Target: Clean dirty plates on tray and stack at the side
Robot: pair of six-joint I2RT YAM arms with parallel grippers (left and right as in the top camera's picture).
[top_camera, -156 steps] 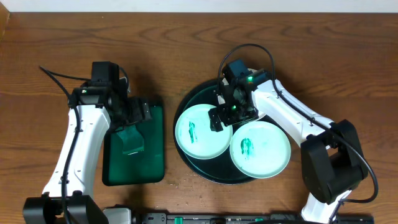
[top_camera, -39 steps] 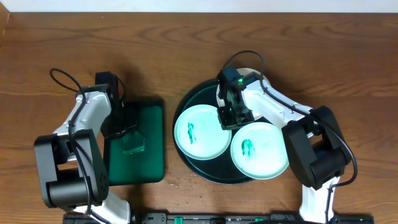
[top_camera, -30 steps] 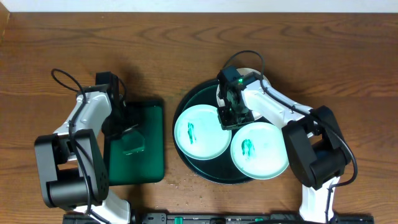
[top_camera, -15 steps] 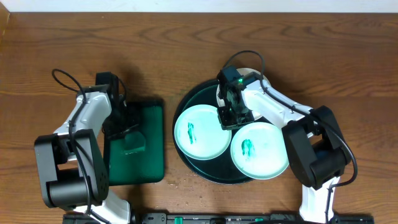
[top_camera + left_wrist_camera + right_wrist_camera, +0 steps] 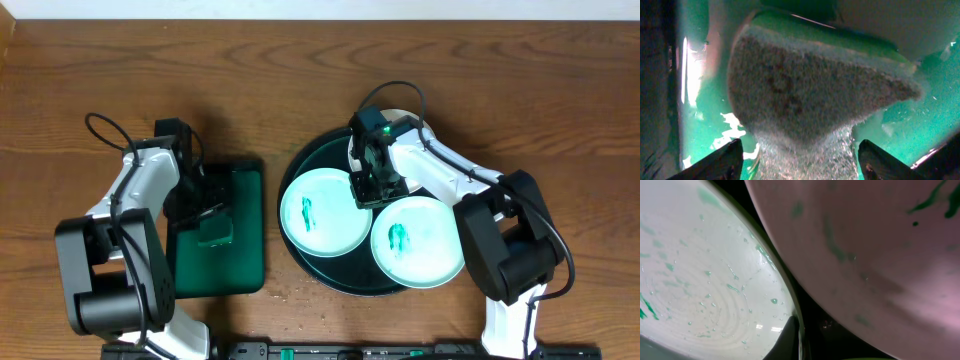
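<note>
The left gripper should next stay where it is and close onto the sponge's pale grey part (image 5: 807, 159), since the grey-green sponge (image 5: 805, 95) is already between its open fingers.
The round dark tray (image 5: 303, 157) holds three plates: a left plate (image 5: 322, 212) and a right plate (image 5: 420, 240), each with a teal smear, and a back plate (image 5: 400, 118) mostly under the right arm. My right gripper (image 5: 368, 190) points down where the front two meet. In the right wrist view it (image 5: 799, 340) is shut on the rim of a wet white plate (image 5: 700, 280), with a smeared plate (image 5: 865, 255) beside it. My left gripper (image 5: 205, 208) stands open astride a grey-green sponge (image 5: 805, 95), small gaps at both fingertips (image 5: 715, 162).
The sponge (image 5: 214, 231) lies in a smaller rectangular green tray (image 5: 215, 275) left of the round one, its glossy floor (image 5: 695, 100) looking wet. Both arms' cables loop above them. Bare wooden table lies behind and between the trays.
The left jaws have come down and narrowed around the sponge, which still rests in the green tray. The right arm has come down and its gripper has shut; the plates have not moved.
</note>
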